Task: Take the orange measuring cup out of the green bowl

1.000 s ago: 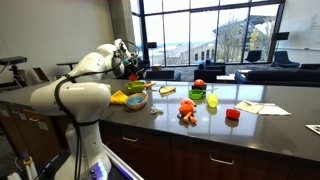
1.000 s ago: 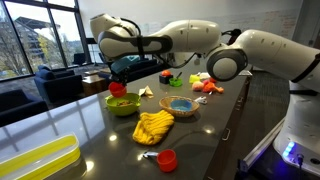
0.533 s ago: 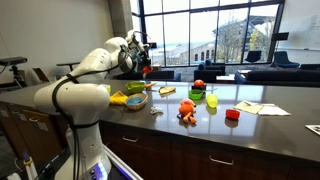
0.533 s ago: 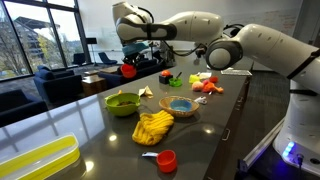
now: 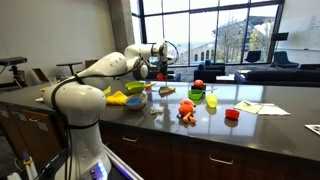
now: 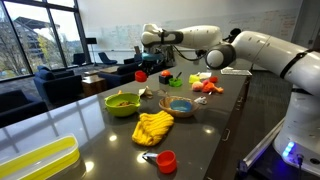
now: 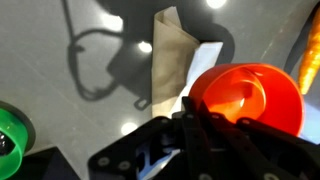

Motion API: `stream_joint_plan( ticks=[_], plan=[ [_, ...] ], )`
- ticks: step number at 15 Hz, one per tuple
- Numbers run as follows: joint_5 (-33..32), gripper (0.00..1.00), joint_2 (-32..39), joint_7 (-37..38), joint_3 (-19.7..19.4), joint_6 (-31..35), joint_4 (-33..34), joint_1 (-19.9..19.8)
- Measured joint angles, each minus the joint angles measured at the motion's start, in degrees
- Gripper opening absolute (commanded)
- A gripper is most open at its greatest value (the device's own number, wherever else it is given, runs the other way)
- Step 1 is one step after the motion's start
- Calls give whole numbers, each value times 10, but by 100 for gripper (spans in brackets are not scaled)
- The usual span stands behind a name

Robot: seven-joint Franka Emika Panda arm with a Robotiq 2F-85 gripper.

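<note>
I should next lower the orange measuring cup in my gripper and release it onto the countertop by the beige folded cloth, since it hangs midair clear of the green bowl.
The orange measuring cup (image 7: 248,95) hangs in the air above the dark countertop, and my gripper (image 7: 192,112) is shut on its handle side. Both exterior views show the cup (image 5: 160,73) (image 6: 141,76) at the tip of the outstretched arm, well clear of the green bowl (image 6: 122,102). That bowl (image 5: 118,98) rests on the counter behind the gripper and holds some small dark bits. In the wrist view a beige folded paper (image 7: 175,55) lies on the counter under the cup.
A brown bowl with a blue inside (image 6: 180,106), a yellow cloth (image 6: 153,126), a red cup (image 6: 166,159) and a yellow tray (image 6: 40,160) sit on the counter. Farther along are an orange toy (image 5: 187,112), a second green bowl (image 5: 197,96), a red block (image 5: 232,114) and papers (image 5: 262,108).
The arm has swung along the counter with the orange cup, from above the green bowl toward the middle, and stretched out. The gripper stayed shut on the cup.
</note>
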Motion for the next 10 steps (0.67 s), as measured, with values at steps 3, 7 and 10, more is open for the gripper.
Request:
stream_joint_plan(
  ticks=[3, 7, 10],
  plan=[
    [62, 1, 53, -45, 39, 4, -1, -61],
    [126, 1, 105, -75, 82, 6, 8, -113],
    [128, 30, 104, -60, 81, 16, 7, -116]
  ],
)
